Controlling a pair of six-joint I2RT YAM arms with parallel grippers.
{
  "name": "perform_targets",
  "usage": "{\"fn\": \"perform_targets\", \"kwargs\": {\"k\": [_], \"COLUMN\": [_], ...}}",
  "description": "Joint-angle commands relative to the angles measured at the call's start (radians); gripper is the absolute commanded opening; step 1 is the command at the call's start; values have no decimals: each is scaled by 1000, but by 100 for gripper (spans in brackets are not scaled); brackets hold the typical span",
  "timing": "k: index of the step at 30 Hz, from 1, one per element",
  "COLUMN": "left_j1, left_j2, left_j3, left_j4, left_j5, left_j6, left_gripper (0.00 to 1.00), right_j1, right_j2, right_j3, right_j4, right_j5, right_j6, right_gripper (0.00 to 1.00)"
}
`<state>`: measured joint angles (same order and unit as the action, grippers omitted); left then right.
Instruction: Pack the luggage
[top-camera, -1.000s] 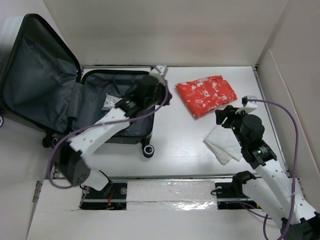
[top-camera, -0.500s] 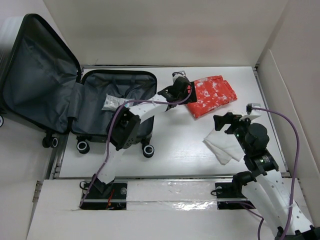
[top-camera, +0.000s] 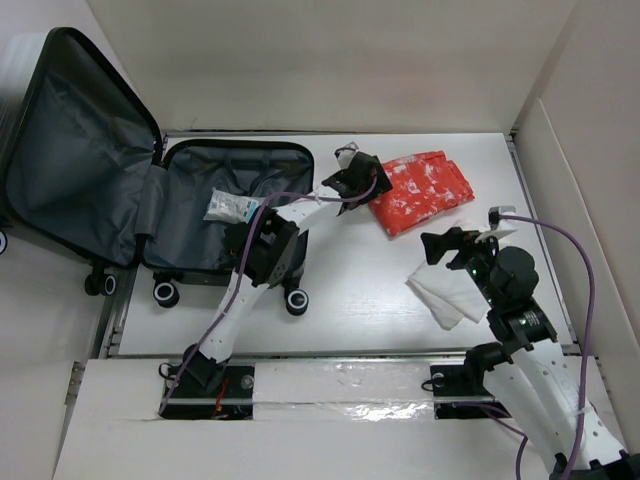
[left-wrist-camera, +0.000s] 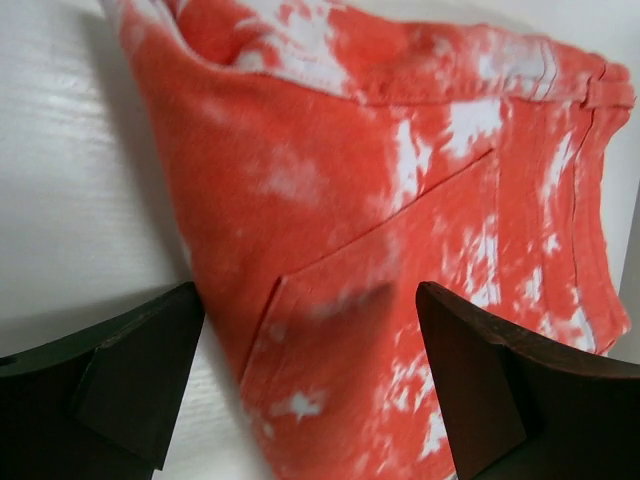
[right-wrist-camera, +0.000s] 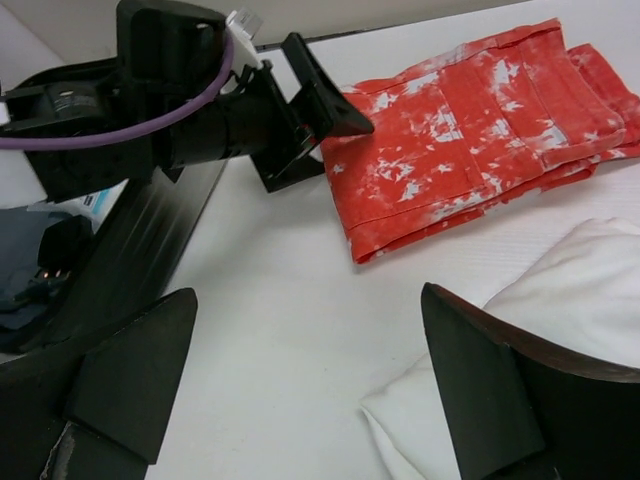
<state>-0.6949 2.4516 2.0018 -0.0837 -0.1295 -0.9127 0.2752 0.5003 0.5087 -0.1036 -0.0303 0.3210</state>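
Observation:
The garment's folded edge by the luggage is already between my left gripper's spread fingers. They will stay in place and close on it next.
The luggage (top-camera: 190, 225) lies open at the left, its lid (top-camera: 80, 140) propped up and its dark grey lining showing, with a small white packet (top-camera: 232, 207) inside. A folded red-and-white garment (top-camera: 425, 188) lies on the table to its right. My left gripper (top-camera: 366, 186) is open at the garment's left edge. In the left wrist view the garment (left-wrist-camera: 400, 180) fills the space between the spread fingers, and my left gripper (left-wrist-camera: 310, 400) holds nothing. My right gripper (top-camera: 443, 247) hangs open over the table beside a folded white cloth (top-camera: 450, 290), empty (right-wrist-camera: 310, 390).
The right wrist view takes in the red garment (right-wrist-camera: 480, 110), the white cloth (right-wrist-camera: 570, 300), the left gripper (right-wrist-camera: 310, 110) and the luggage's dark side (right-wrist-camera: 130, 250). White walls enclose the table (top-camera: 350, 290) at the back and right. The luggage's wheels (top-camera: 296, 300) face the front.
My left arm has swung right, out of the luggage and over to the red garment. The right gripper has shifted a little to the left above the white cloth.

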Motion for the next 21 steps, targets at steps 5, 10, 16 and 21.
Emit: {"fn": "perform_targets", "kwargs": {"k": [5, 10, 16, 21], "left_j1": [-2, 8, 38, 100], "left_j2": [119, 112, 29, -199], "left_j3": [135, 89, 103, 103], "left_j4": [-5, 80, 78, -19], "left_j5": [25, 66, 119, 155], "left_j6": [-64, -58, 84, 285], "left_gripper": [76, 22, 0, 0], "right_j1": [-7, -7, -7, -7], "right_j2": [-3, -23, -34, -31], "right_j3": [-7, -13, -19, -21], "right_j4": [67, 70, 77, 88], "right_j5": [-57, -33, -30, -53], "right_j6": [-10, -11, -8, -14], "right_gripper": [98, 96, 96, 95]}}
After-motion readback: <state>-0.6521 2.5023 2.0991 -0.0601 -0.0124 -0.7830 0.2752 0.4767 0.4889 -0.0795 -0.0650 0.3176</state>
